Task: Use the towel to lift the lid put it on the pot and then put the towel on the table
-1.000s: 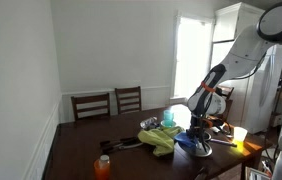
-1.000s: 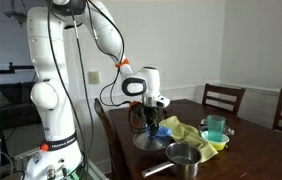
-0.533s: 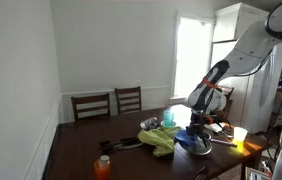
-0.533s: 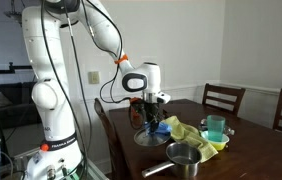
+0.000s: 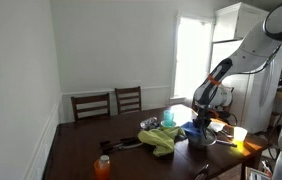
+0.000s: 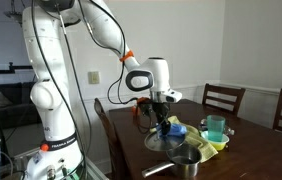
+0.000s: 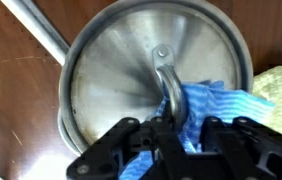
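The pot's rim is below and outward, only partly under the lid, so next the robot's gripper will move outward, lower the lid onto the pot's open rim (image 6: 187,153) and let go of the towel.
My gripper (image 7: 171,135) is shut on the blue towel (image 7: 203,104), which is wrapped around the lid handle (image 7: 165,78). The round steel lid (image 7: 121,75) hangs tilted from the gripper. In the wrist view the pot's long handle (image 7: 36,30) sticks out from under the lid at the upper left. In both exterior views the gripper (image 6: 162,118) (image 5: 200,122) holds the towel (image 6: 177,130) and the lid (image 6: 161,143) low over the table, beside and partly over the steel pot (image 6: 185,157) (image 5: 198,141).
A yellow-green cloth (image 6: 205,137) (image 5: 161,141) and a teal cup (image 6: 215,127) (image 5: 168,118) lie just behind the pot on the dark wooden table (image 6: 261,160). An orange bottle (image 5: 103,166) stands near the front. Wooden chairs (image 5: 109,104) stand at the far side.
The gripper has risen slightly and moved sideways toward the pot, carrying the towel and the lid off its resting place on the table.
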Available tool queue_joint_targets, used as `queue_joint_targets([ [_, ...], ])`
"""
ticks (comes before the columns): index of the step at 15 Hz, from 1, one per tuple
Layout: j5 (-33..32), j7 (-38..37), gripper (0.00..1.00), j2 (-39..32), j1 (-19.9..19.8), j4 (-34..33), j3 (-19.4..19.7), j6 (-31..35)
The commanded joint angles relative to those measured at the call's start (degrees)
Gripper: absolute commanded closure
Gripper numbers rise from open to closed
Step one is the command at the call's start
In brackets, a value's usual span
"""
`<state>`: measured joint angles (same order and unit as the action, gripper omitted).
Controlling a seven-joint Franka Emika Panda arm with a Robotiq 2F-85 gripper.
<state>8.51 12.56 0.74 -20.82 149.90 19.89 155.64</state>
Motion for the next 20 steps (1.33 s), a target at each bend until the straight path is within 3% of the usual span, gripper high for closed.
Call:
queue_joint_targets([
  [1, -0.19, 0.59, 0.89, -0.31, -0.14, -0.28, 0.77, 0.13],
  [7, -0.23, 1.05, 0.89, -1.57, -0.44, -0.56, 0.89, 0.95],
  [8, -0.23, 1.05, 0.97, -1.57, -0.44, -0.57, 0.88, 0.95],
  [9, -0.05, 0.69, 0.97, -2.29, -0.75, -0.98, 1.19, 2.15],
  [20, 21.30, 14.22, 0.97, -9.96, -5.25, -12.16, 2.19, -5.97],
])
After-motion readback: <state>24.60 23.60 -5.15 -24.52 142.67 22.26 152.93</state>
